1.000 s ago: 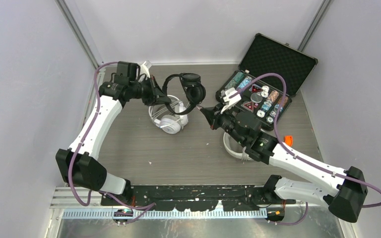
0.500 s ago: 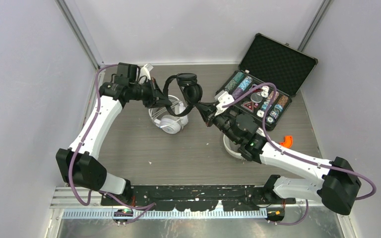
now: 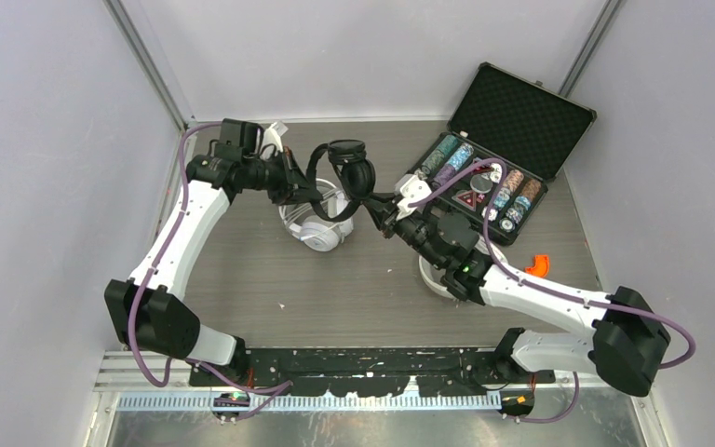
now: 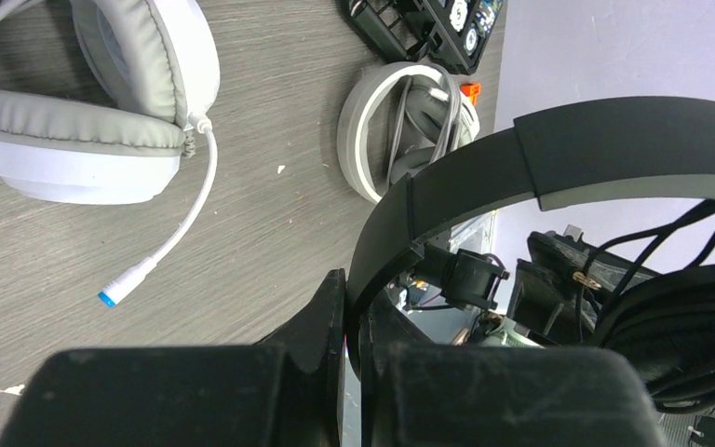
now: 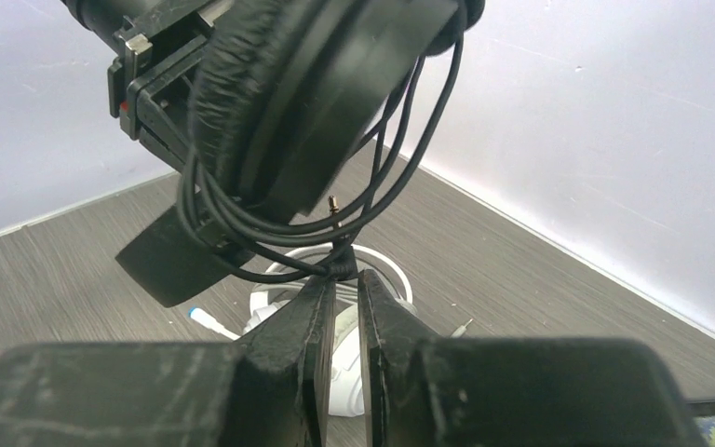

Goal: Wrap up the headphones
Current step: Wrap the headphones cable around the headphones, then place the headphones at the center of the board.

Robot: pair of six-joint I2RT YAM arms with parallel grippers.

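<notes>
I need to swing the black headphones [image 3: 352, 169] in my left gripper down and to its left in the top view next, then lower them and let go, because bare tabletop is there.
The black headphones [image 3: 352, 169] hang above the table with their cable wound around the cups [image 5: 307, 84]. My left gripper [image 3: 300, 186] is shut on the black headband [image 4: 559, 149]; its tips [image 4: 356, 307] pinch the band. My right gripper [image 3: 379, 207] is at the cups' lower side, jaws slightly apart [image 5: 344, 279], and a thick bit of the black cable [image 5: 343, 265] rests at the tips. One white pair of headphones [image 3: 319, 228] lies below the black one. Another white pair [image 3: 436, 279] lies partly under the right arm.
An open black case of poker chips [image 3: 521, 112] sits at the back right. A small orange object [image 3: 540, 264] lies near the right wall. A white plug with a blue tip [image 4: 116, 293] trails on the table from the white headset [image 4: 84, 121].
My right arm has moved left up to the black headphones and its jaws have parted a little. The left arm has kept its hold on the headband.
</notes>
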